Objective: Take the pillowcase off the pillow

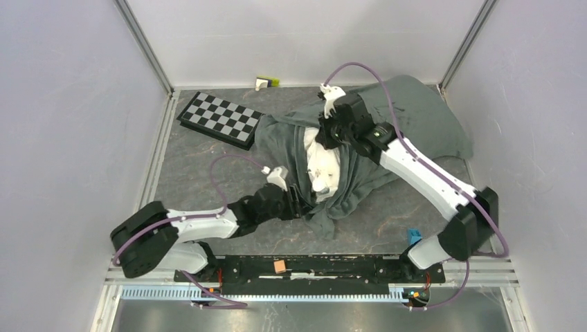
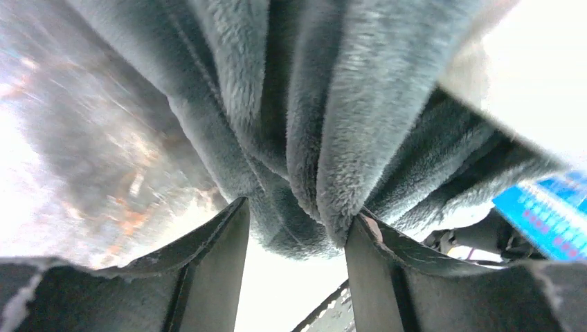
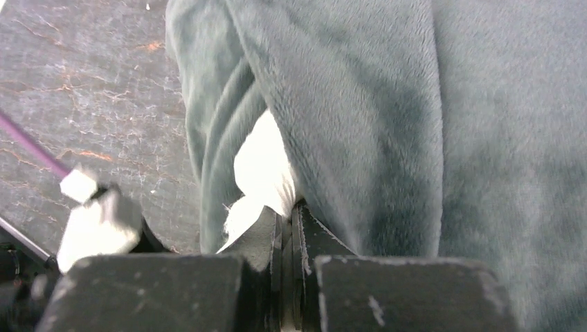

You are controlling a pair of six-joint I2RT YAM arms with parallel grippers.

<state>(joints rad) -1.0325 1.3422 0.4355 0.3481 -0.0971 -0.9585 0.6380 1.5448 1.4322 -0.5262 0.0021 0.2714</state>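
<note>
My right gripper is holding a pinch of the white pillow, with grey cover on either side of it. Next, my right gripper will pull back over the pillow's bare white part (image 1: 322, 170), which lies back of it, and release the pillow.
The pillowcase (image 1: 415, 117) lies inside out, dark grey, bunched over the table's middle and spread toward the back right. Part of the white pillow (image 1: 324, 169) shows through its opening. My left gripper (image 1: 304, 200) is at the cover's near edge; in the left wrist view its jaws (image 2: 297, 221) hold a thick bunch of grey plush folds (image 2: 311, 104) between the tips. My right gripper (image 1: 324, 138) is at the pillow's far end; in the right wrist view it (image 3: 291, 211) is shut on a white corner of the pillow (image 3: 263, 166), with grey cover (image 3: 415, 124) beside it.
A flat black-and-white checkerboard (image 1: 221, 117) lies at the back left, touching the cover's edge. A small yellow-green and white object (image 1: 266, 81) sits by the back wall. A blue item (image 1: 414, 236) stands near the right arm's base. Walls enclose three sides.
</note>
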